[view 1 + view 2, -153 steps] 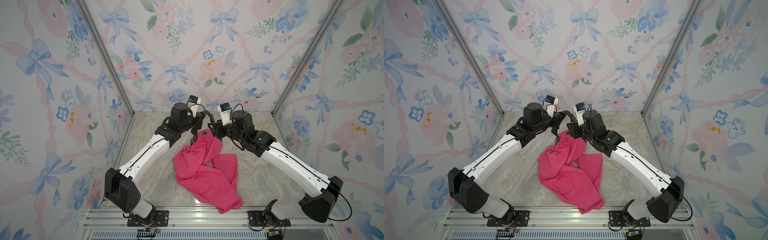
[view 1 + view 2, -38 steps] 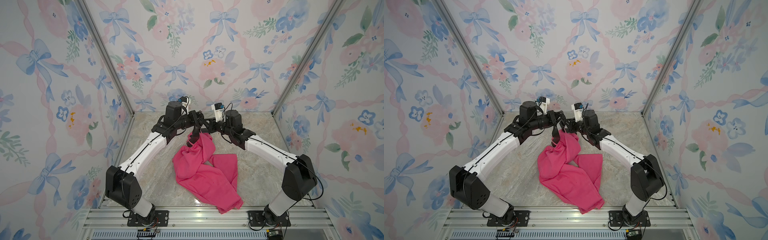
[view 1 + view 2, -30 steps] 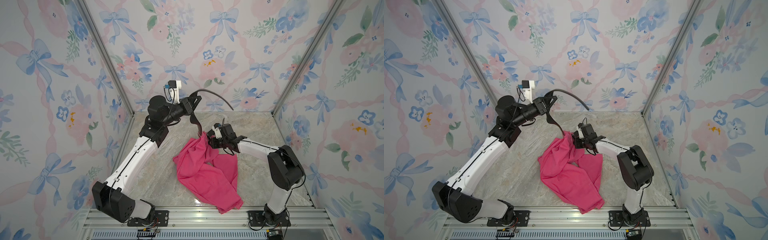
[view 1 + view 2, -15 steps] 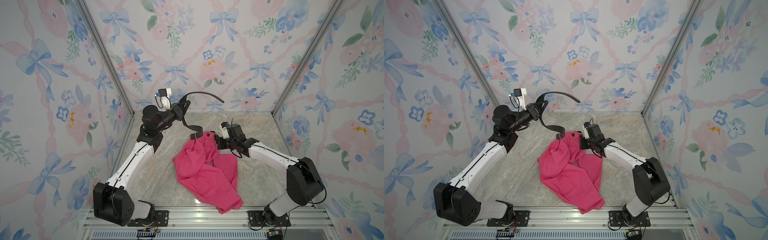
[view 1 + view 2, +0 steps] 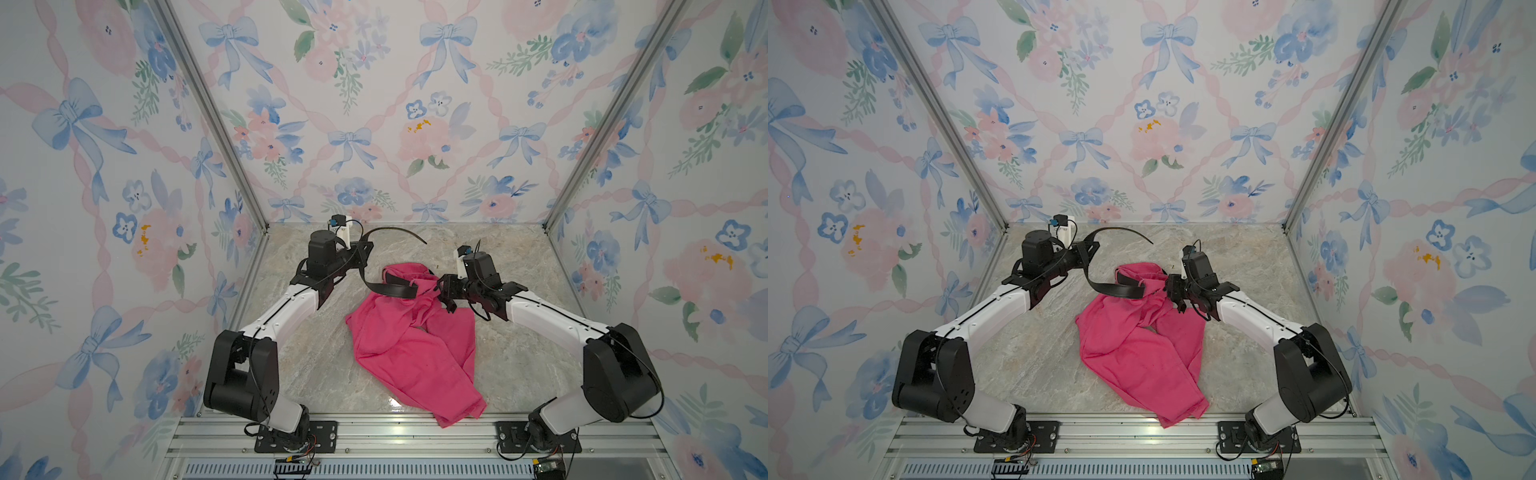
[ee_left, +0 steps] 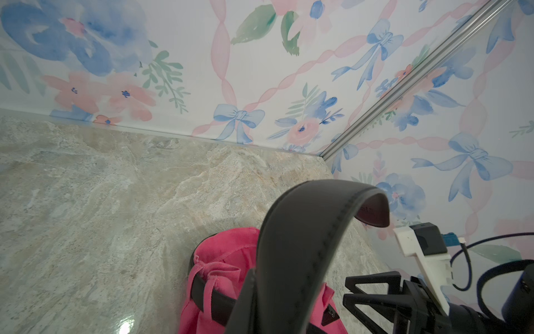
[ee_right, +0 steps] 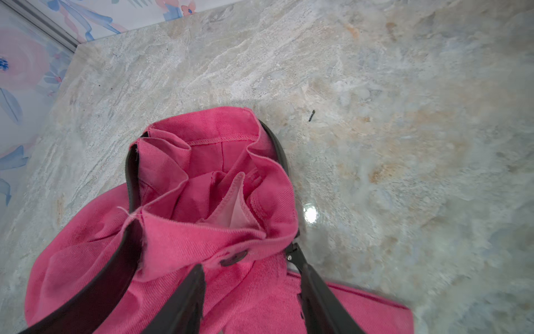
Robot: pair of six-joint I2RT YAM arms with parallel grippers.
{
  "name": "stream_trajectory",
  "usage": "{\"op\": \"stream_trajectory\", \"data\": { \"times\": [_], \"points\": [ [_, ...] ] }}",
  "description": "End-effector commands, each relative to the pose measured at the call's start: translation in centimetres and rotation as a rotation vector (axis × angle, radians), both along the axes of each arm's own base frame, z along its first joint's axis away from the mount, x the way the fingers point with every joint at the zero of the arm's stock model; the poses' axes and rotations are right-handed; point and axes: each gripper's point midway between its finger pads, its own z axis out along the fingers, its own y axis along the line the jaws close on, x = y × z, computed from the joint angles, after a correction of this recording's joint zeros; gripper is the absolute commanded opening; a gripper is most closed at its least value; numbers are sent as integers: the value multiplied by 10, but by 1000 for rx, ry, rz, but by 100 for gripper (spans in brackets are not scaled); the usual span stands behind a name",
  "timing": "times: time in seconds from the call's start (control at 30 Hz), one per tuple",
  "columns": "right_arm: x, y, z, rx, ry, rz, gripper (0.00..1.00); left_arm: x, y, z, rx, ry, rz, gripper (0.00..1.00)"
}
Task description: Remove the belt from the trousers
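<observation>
Next, my right gripper goes down and closes its open fingers on the belt's dark buckle end beside the trousers' waistband, since that piece lies just below them.
The hot-pink trousers lie crumpled mid-table, with the waist at the far end. The black belt still runs through the waist loops, and its free end arcs up and over toward the right. My left gripper is shut on that raised strap, just left of the waist. My right gripper is open, its jaws spread over the waistband by the dark button. A pale label shows inside the waist.
The marble table is closed in by flowered walls on three sides. An aluminium rail runs along the front, and one trouser leg reaches it. A small dark fleck lies on the marble behind the waist.
My left gripper has come down from high up, still holding the belt. The right gripper's jaws have opened off the waistband, and the waist has sunk onto the table.
</observation>
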Motion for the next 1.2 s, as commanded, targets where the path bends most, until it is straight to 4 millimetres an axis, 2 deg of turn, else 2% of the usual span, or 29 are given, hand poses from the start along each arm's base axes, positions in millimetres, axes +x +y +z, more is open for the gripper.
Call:
{"op": "stream_trajectory", "data": {
  "times": [0.0,0.13,0.27,0.5,0.57,0.67,0.73,0.8,0.87,0.97,1.03,1.07,1.1,1.17],
  "points": [
    [-10,-28,-29,-77,81,-62,56,4,11,-23,66,22,27,0],
    [-22,-40,-45,-42,127,-62,56,5,15,-38,81,52,40,0],
    [-25,-26,-56,-19,166,14,56,7,16,-49,91,74,45,0],
    [-7,3,-80,3,258,95,54,9,17,-58,94,98,49,3],
    [-6,11,-85,-14,295,118,47,10,22,-61,97,109,63,6],
    [-10,12,-89,-106,323,143,15,13,38,-72,90,152,108,11],
    [-9,7,-79,-181,303,153,2,13,54,-83,86,191,148,19],
    [-6,1,-57,-278,246,159,0,11,68,-89,71,217,178,32],
    [0,-1,-28,-349,175,169,0,5,71,-81,71,199,173,46],
    [7,4,21,-426,47,199,0,-7,70,-48,90,106,160,53],
    [9,14,57,-444,-53,231,0,-19,63,-15,118,-2,125,54],
    [9,20,68,-446,-84,249,0,-25,56,-1,136,-52,97,54],
    [8,25,90,-432,-137,261,0,-33,46,15,158,-113,56,54],
    [6,34,113,-418,-193,285,0,-51,20,33,218,-218,-45,57]
  ]
}}
